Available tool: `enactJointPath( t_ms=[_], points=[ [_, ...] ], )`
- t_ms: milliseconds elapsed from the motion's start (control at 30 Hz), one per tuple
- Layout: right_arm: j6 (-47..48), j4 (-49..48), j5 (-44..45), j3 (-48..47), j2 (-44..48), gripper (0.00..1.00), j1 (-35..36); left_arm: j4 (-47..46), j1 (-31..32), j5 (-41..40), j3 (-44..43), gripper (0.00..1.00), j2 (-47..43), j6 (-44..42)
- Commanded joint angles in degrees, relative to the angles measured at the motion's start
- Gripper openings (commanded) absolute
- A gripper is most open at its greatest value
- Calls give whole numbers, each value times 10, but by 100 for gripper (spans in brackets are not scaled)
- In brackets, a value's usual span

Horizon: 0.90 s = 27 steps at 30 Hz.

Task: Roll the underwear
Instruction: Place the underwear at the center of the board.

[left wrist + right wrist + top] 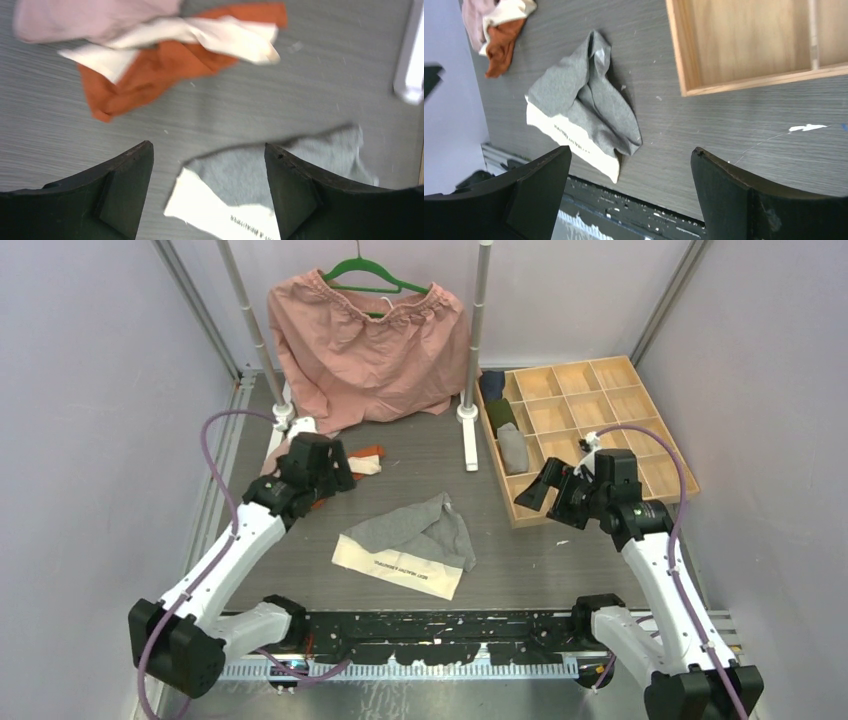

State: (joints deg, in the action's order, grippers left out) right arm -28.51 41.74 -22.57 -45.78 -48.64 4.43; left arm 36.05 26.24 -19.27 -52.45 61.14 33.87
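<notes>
The dusty pink underwear (272,455) (95,17) lies over the cream underwear, so I will next move my left gripper down and to the left in the top view onto it.
A grey underwear (415,540) with a cream printed waistband lies crumpled flat at the table's middle; it also shows in the left wrist view (250,175) and the right wrist view (579,105). More underwear, orange, cream and dusty pink, sits in a small pile (362,462) at the left (150,65) (499,35). My left gripper (338,478) (207,145) hovers open between the pile and the grey piece, holding nothing. Open and empty too, my right gripper (535,492) (631,148) hangs right of the grey piece, by the tray's near corner.
A wooden compartment tray (600,430) (684,60) stands at the right; its left cells hold a navy roll (492,385), a dark green roll (500,415) and a grey roll (513,448). A salmon garment (370,350) hangs on a green hanger between two rack poles; one pole's white foot (468,415) (412,60) stands near the tray.
</notes>
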Motion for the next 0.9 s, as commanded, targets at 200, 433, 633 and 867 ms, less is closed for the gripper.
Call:
enactJointPath(
  t_ms=[200,433,633,867],
  points=[
    [3,14,26,-42,-17,95,119,-85,-249,-25,-99,82,148,34],
    [1,-3,17,-40,-30,95,131,-169,-347,70,-87,81,248,40],
    [0,-14,12,-34,-36,95,132,-180,-347,85,-115,76,341,39],
    [0,-17,18,-31,-41,95,131,-197,-347,85,-115,65,391,36]
  ],
)
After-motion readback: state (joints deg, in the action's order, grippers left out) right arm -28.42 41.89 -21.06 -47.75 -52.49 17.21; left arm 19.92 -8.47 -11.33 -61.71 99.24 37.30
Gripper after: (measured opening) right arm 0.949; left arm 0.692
